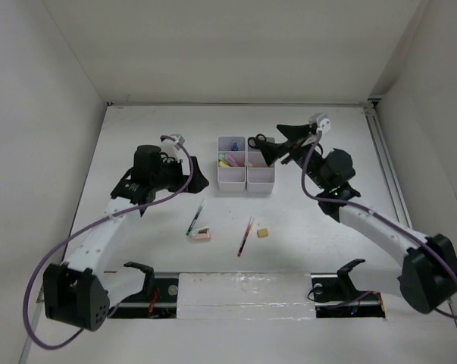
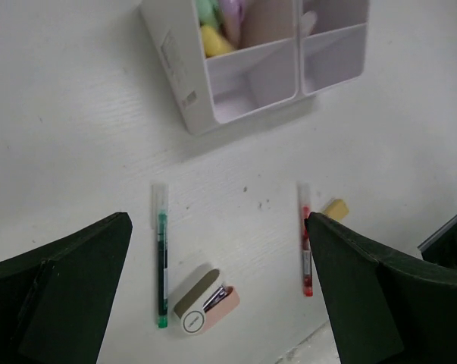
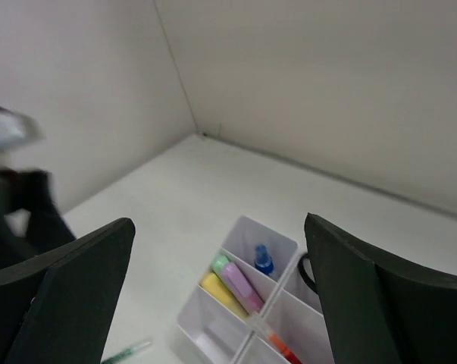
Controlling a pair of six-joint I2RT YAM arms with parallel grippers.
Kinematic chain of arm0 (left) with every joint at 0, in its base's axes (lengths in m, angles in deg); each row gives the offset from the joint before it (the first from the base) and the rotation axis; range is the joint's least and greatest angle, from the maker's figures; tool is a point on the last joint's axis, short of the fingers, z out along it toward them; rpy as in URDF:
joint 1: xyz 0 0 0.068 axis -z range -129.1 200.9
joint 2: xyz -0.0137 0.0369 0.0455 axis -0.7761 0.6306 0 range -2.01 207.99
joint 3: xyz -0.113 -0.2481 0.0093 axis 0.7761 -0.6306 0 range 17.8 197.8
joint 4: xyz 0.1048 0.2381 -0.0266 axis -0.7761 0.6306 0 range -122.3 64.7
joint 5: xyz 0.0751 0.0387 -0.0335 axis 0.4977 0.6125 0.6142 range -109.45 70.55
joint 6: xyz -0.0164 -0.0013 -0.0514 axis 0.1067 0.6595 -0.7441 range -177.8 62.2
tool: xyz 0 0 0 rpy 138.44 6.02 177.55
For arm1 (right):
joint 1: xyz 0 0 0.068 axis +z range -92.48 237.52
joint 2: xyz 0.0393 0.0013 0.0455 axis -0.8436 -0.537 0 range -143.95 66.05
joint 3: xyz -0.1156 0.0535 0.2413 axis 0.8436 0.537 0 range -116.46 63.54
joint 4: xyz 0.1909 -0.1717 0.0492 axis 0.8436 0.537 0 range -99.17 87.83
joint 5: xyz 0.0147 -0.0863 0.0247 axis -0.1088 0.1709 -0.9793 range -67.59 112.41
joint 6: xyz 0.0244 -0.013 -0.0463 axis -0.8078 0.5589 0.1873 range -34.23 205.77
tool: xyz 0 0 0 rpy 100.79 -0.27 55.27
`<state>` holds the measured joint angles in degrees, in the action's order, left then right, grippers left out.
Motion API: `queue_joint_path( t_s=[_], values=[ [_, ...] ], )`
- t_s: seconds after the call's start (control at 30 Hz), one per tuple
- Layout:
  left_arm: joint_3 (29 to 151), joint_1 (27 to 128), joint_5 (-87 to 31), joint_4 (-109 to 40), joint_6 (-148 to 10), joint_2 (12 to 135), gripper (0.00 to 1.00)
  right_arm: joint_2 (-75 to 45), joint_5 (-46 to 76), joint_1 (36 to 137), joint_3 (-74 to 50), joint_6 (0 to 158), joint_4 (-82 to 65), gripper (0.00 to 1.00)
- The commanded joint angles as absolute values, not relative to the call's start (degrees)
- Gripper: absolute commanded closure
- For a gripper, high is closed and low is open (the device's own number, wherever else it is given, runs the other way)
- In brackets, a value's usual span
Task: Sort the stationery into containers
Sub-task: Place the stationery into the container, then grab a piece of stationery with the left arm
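The green pen is still outside the organiser, so next I should lower my left gripper and move it back onto the green pen's body (image 1: 195, 218) (image 2: 162, 262).
The white organiser (image 1: 245, 161) stands at the table's middle back. In the right wrist view the organiser (image 3: 213, 334) holds a blue-capped tube (image 3: 263, 259), a yellow tube (image 3: 217, 292), a pink marker (image 3: 245, 285), a green marker (image 3: 220, 263), a red pen (image 3: 286, 352) and a black scissors handle (image 3: 303, 273). On the table lie a green pen (image 2: 161, 265), a pink stapler (image 2: 205, 301), a red pen (image 2: 306, 250) and a tan eraser (image 2: 335, 208). My left gripper (image 2: 217, 227) is open and empty above them. My right gripper (image 3: 219, 227) is open and empty above the organiser.
In the top view the loose items, the green pen (image 1: 195, 218), stapler (image 1: 201, 236), red pen (image 1: 245, 236) and eraser (image 1: 263, 232), lie in front of the organiser. White walls close in the table on three sides. A rail (image 1: 387, 174) runs along the right edge.
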<state>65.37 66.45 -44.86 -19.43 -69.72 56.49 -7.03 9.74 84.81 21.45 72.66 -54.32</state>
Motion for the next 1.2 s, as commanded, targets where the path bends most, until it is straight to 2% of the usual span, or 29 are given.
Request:
queue_joint_path(
  t_s=[0.0, 0.17, 0.3, 0.6, 0.73, 0.9, 1.0, 1.07, 1.17],
  values=[
    [64.82, 66.89, -44.15, -17.27, -71.07, 63.52, 0.00, 0.03, 15.55, 86.52, 19.25, 72.14, -45.07, 0.00],
    [68.69, 74.27, -41.34, -11.56, -72.21, 76.10, 0.00, 7.58, 15.56, 87.84, 14.06, 72.67, -30.81, 0.00],
    [69.22, 81.31, -30.72, -9.19, -76.69, 79.81, 0.00, 12.51, 14.24, 88.98, 15.54, 72.15, -29.30, 0.00],
    [70.54, 81.31, -20.52, -4.18, -81.96, 83.41, 0.00, 15.60, 11.42, 88.98, 16.08, 71.62, -29.30, 0.00],
    [70.54, 81.31, -19.45, -4.17, -82.58, 84.03, 0.00, 17.62, 10.90, 88.98, 17.13, 71.62, -29.30, 0.00],
    [70.54, 81.31, -18.93, -4.17, -82.58, 86.66, 0.06, 18.15, 11.42, 88.98, 17.13, 71.62, -29.30, 0.00],
    [71.06, 81.31, -18.93, -4.17, -82.58, 89.21, 0.14, 19.37, 11.42, 88.98, 17.13, 72.14, -28.69, 0.00],
    [70.54, 81.31, -18.93, -4.17, -82.58, 89.75, 0.32, 20.08, 11.95, 88.98, 17.13, 72.14, -28.69, 0.00],
    [70.54, 81.31, -18.93, -4.17, -82.58, 90.80, 0.49, 21.22, 11.95, 88.46, 17.13, 72.14, -28.69, 0.00]
  ],
)
